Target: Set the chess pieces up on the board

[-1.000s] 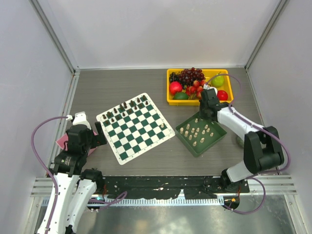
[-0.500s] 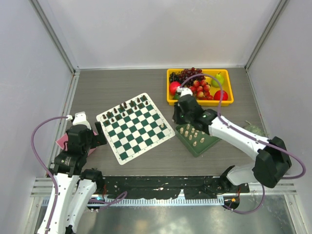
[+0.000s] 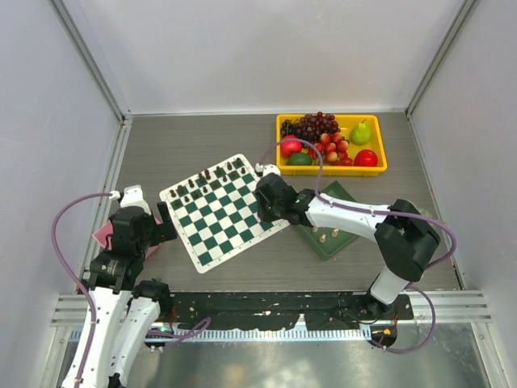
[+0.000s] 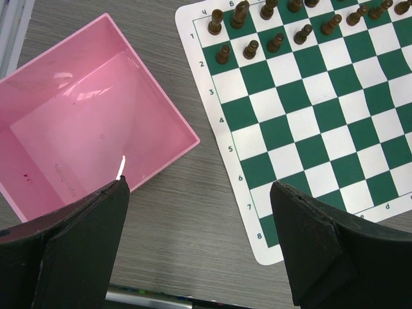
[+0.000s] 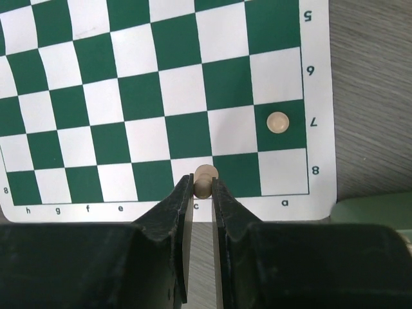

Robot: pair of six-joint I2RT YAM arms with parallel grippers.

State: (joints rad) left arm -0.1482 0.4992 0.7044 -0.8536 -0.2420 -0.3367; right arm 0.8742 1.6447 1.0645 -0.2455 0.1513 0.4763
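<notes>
I should next move my right gripper from the last row down onto the white square (image 3: 258,220) (image 5: 232,131) beside the standing cream pawn, because that square is empty.
The checkered board (image 3: 224,212) lies left of centre, with dark pieces (image 3: 206,179) lined along its far left side. My right gripper (image 3: 266,202) hovers over the board's right edge. In the right wrist view the right gripper (image 5: 205,183) is shut on a cream pawn (image 5: 205,175), held over the last row beside the letter c. Another cream pawn (image 5: 278,122) stands on a green square in row 7. More cream pieces (image 3: 327,234) sit in the dark green tray (image 3: 341,194). My left gripper (image 4: 199,190) is open and empty above bare table beside the board's corner (image 4: 309,129).
A pink box (image 4: 84,122) sits left of the board, under my left gripper. A yellow basket (image 3: 339,169) of fruit stands at the back right. The green tray lies in front of the basket, right of the board, partly under my right arm.
My right arm has swung left from the green tray to the board's right edge, carrying the cream pawn. The left arm has not moved.
</notes>
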